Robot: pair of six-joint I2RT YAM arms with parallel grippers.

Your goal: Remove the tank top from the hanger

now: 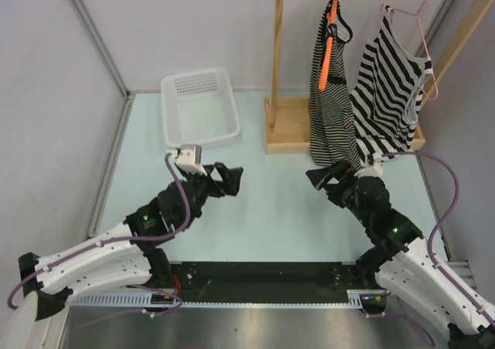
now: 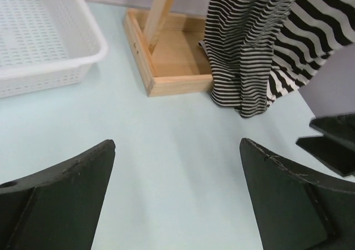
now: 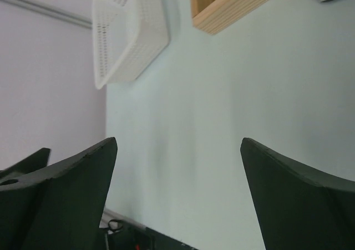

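The orange hanger's bare near end (image 1: pixel 325 70) sticks out past the bunched tank top's strap, so my right gripper will lift outward, turn toward the rack and close there.
Two black-and-white striped tank tops hang from a wooden rack at the back right. One (image 1: pixel 331 101) hangs bunched on an orange hanger (image 1: pixel 331 43). The other (image 1: pixel 389 86) hangs spread on a thin pink hanger (image 1: pixel 425 35). Both show in the left wrist view, the bunched one (image 2: pixel 244 50) and the spread one (image 2: pixel 319 31). My left gripper (image 1: pixel 232 180) is open and empty high over the table, pointing right. My right gripper (image 1: pixel 319 177) is open and empty, just below the hem of the bunched top, pointing left. The two grippers face each other.
A white perforated basket (image 1: pixel 199 107) stands at the back left and also shows in both wrist views (image 2: pixel 44 39) (image 3: pixel 130 28). The rack's wooden base tray (image 1: pixel 290 128) sits under the garments. Grey walls close in the left and right sides.
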